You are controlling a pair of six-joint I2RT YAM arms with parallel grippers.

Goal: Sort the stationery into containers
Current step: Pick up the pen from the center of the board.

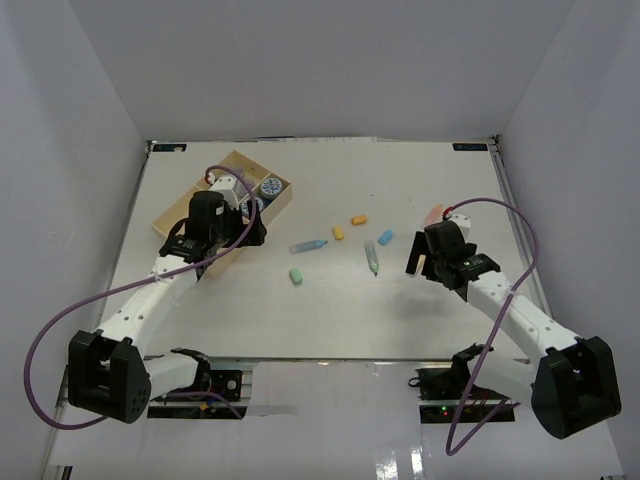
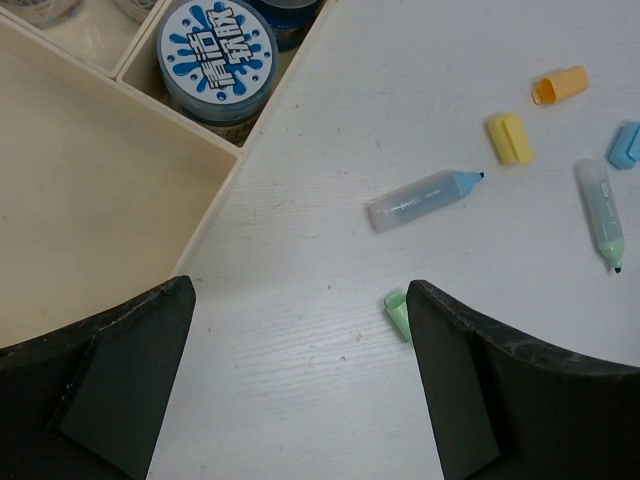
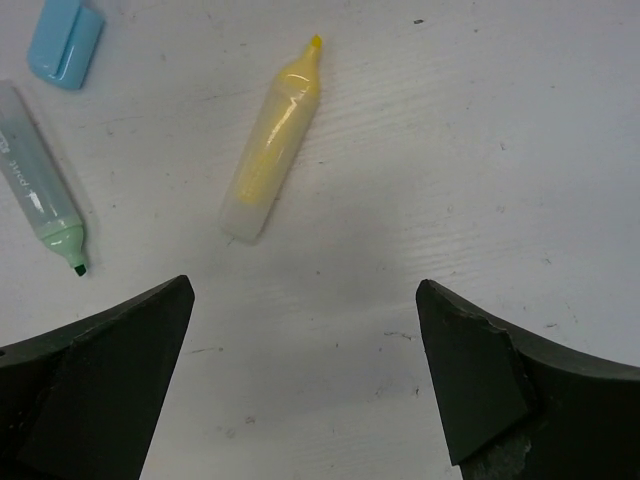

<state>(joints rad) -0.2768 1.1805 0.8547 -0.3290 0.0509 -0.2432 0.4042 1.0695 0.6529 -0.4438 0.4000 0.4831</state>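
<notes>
The yellow stick's blunt end below my right gripper faces my fingers, so the gripper moves down and to its left in the top view toward that end next.
The pale-wood tray (image 1: 172, 222) lies at the far left, with a blue-and-white tub (image 1: 270, 187) in a small section; the tub (image 2: 217, 62) and the tray's bare long section (image 2: 90, 210) also show in the left wrist view. My left gripper (image 1: 240, 238) is open and empty over the tray's near right edge (image 2: 300, 380). A blue stick (image 2: 425, 198), a green stub (image 2: 398, 313), a yellow stub (image 2: 510, 138), an orange stub (image 2: 560, 85), a blue stub (image 2: 626, 145) and a green stick (image 2: 600, 212) lie on the table. My right gripper (image 1: 418, 262) is open and empty above the table (image 3: 305, 370), just short of a yellow stick (image 3: 272, 145).
A pink piece (image 1: 434, 212) lies beyond the right gripper. The green stick (image 3: 42, 200) and the blue stub (image 3: 65, 40) lie left of the yellow stick. White walls enclose the table on three sides.
</notes>
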